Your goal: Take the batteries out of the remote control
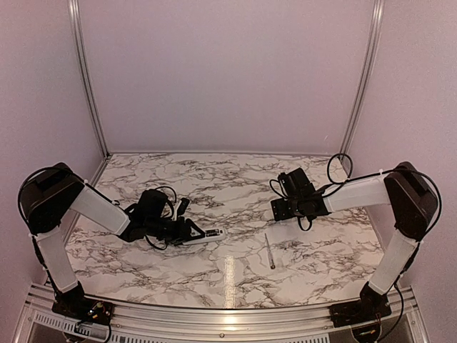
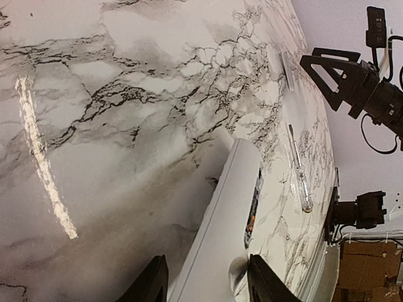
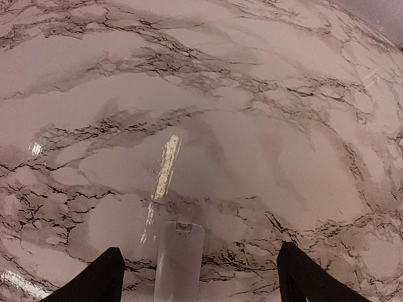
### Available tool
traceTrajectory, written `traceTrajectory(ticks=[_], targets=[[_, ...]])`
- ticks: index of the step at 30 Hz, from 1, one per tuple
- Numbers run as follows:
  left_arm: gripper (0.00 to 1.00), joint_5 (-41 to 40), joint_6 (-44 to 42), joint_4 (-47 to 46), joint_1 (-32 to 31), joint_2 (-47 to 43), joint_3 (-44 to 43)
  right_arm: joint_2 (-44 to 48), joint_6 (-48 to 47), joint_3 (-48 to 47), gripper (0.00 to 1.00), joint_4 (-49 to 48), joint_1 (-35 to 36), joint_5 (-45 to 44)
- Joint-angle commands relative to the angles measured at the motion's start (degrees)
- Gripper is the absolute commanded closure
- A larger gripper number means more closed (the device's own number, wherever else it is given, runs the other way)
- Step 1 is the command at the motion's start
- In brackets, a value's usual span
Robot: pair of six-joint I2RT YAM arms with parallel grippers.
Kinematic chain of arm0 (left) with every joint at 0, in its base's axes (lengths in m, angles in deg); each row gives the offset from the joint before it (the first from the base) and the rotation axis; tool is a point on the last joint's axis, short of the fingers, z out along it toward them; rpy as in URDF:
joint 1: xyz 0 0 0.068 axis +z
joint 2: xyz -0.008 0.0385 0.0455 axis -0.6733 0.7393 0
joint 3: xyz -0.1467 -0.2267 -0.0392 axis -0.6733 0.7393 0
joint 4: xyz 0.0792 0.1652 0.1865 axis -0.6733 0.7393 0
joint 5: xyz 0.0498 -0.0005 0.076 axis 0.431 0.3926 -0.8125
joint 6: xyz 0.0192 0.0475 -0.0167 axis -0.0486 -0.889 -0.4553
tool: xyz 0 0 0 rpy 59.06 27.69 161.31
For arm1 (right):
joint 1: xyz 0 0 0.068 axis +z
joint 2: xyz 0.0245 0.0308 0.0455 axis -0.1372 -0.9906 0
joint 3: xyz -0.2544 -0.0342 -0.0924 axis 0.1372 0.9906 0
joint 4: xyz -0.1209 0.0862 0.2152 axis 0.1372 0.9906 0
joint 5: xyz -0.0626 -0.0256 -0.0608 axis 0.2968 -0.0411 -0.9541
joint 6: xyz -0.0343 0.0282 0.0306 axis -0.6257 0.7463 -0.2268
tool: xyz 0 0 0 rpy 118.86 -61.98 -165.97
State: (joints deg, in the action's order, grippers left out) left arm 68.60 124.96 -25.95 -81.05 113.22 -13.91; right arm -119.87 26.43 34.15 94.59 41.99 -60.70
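The battery is still in the uncovered slot, so my open right gripper needs to draw back over the grey stick's near end [image 1: 271, 263] and close on it.
The white remote control [image 2: 220, 233] lies on its long edge on the marble table [image 2: 126, 126], between the fingers of my left gripper [image 2: 204, 267]. The right finger [image 2: 264, 280] touches it and the left finger [image 2: 148, 283] stands just off it, so the jaws look open. Its back compartment is uncovered, and a dark battery [image 2: 253, 214] with an orange mark shows in the slot. In the top view the left gripper [image 1: 200, 232] sits at the remote control [image 1: 211, 234]. My right gripper [image 3: 200, 251] is wide open just above the table, holding nothing.
The small translucent white cover piece [image 3: 179, 261] lies flat on the marble below the right gripper. A long thin grey stick [image 1: 269, 250] lies between the two arms, to the right of the remote. Aluminium frame posts stand at the back corners.
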Motion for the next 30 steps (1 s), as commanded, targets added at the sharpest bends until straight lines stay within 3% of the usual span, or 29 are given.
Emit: traceTrajectory(ticks=[1,6,15,24,30], targets=[[0.49,-4.03,-4.09,6.78,-0.12,-0.56,-1.04,0.78,-0.17,0.11,0.18,1.13,-0.18,-0.84],[0.34,-9.41,-6.63,11.12,-0.11,-2.51,-1.69,1.23,0.03,0.33,0.18,1.16,-0.18,-0.93],[0.21,-17.12,-9.4,14.28,-0.13,-4.27,-1.88,2.18,0.98,1.43,0.18,1.04,0.72,0.73],[0.16,-28.68,-11.56,19.87,-0.13,-6.6,-4.54,3.64,2.46,2.8,0.18,0.95,4.32,2.27],[0.13,-34.57,-12.96,18.05,-0.13,-10.98,-3.62,6.69,4.68,5.37,0.18,0.77,7.29,4.9]])
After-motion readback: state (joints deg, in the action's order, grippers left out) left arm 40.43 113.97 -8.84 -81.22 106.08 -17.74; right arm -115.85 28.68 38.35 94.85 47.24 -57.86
